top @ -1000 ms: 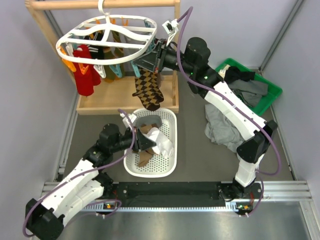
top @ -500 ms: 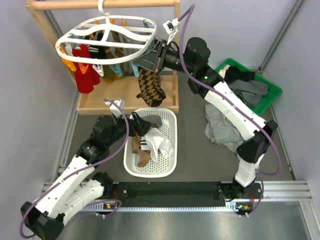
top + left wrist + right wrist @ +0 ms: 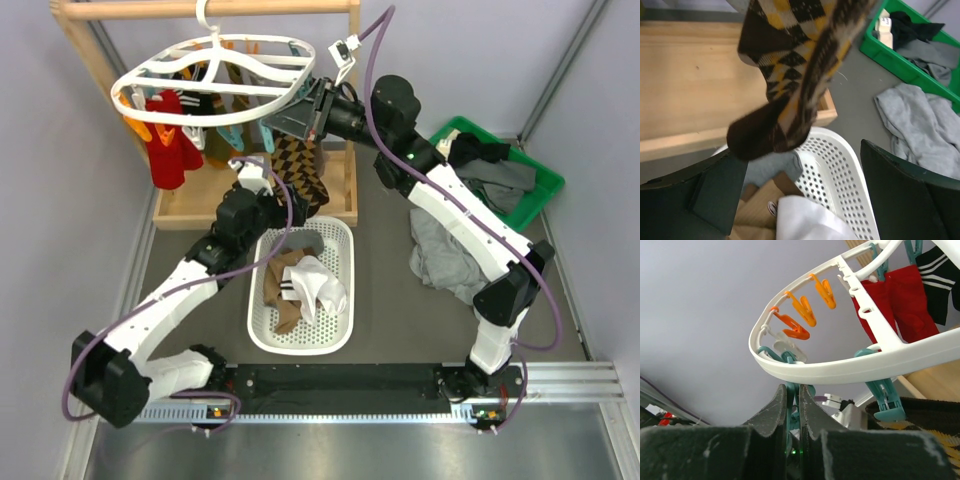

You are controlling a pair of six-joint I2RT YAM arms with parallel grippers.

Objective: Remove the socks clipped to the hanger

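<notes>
The dark lower end [image 3: 769,132] of the nearer argyle sock already hangs between the open fingers of my left gripper. I should next move my left gripper gently toward it and close on it.
The white hanger [image 3: 215,75] hangs from the wooden rail with socks clipped under it: red [image 3: 170,150], olive [image 3: 215,140] and brown-tan argyle [image 3: 300,165]. My right gripper [image 3: 280,124] is shut on a teal clip [image 3: 792,400] under the hanger's rim [image 3: 855,367], right above the argyle sock. My left gripper [image 3: 805,200] stands wide open just below the argyle sock's toe [image 3: 770,135], its fingers [image 3: 715,195] on either side and nothing gripped. Red [image 3: 900,300] and black striped [image 3: 940,270] socks show in the right wrist view.
A white perforated basket [image 3: 345,290] below holds loose socks, grey [image 3: 775,167] among them. A green bin [image 3: 540,190] with dark garments stands at the right, with a grey garment heap [image 3: 445,255] beside it. The wooden stand's base [image 3: 200,200] lies behind the basket.
My left gripper has opened over the basket, then risen and moved back to just under the argyle sock. The right gripper has stayed shut on the clip.
</notes>
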